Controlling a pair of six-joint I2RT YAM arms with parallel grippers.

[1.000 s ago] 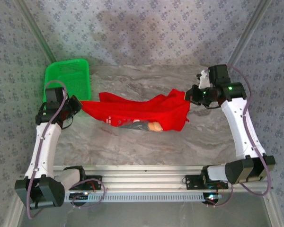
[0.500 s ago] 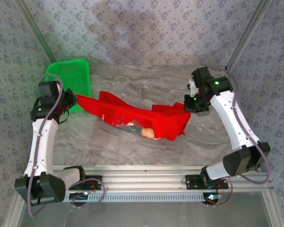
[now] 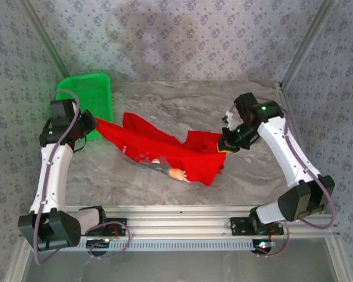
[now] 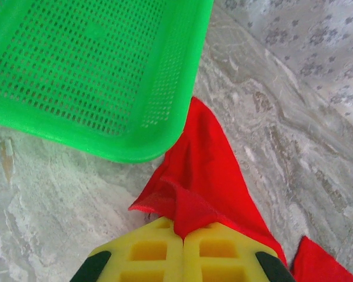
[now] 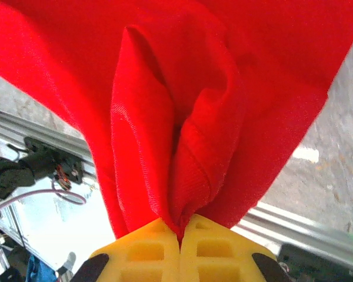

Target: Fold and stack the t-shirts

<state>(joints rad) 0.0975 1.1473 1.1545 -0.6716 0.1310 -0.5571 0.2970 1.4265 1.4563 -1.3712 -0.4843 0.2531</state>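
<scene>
The robot's right gripper will next move down and slightly toward the shirt's middle, over the red cloth [image 4: 206, 170] lying below, and release, since the bunched end hangs raised.
The red t-shirt [image 3: 165, 147] hangs stretched between my two grippers above the marble table, sagging in the middle, with a bit of its tan print showing at the lower edge [image 3: 176, 174]. My left gripper [image 3: 93, 126] is shut on the shirt's left corner, just beside the green basket. In the left wrist view the yellow jaws [image 4: 182, 238] pinch a fold of red cloth [image 4: 206, 170]. My right gripper [image 3: 225, 144] is shut on the shirt's right end. In the right wrist view its jaws [image 5: 180, 235] clamp a thick bunch of red fabric [image 5: 182, 117].
A green plastic mesh basket [image 3: 76, 94] stands at the table's back left corner, its rim [image 4: 135, 150] close to my left gripper. The aluminium rail [image 3: 182, 211] runs along the near edge. Patterned walls close in the back and sides.
My right gripper has moved left and toward the near edge with its end of the shirt. The left gripper shifted slightly toward the basket. The shirt sags lower in the middle.
</scene>
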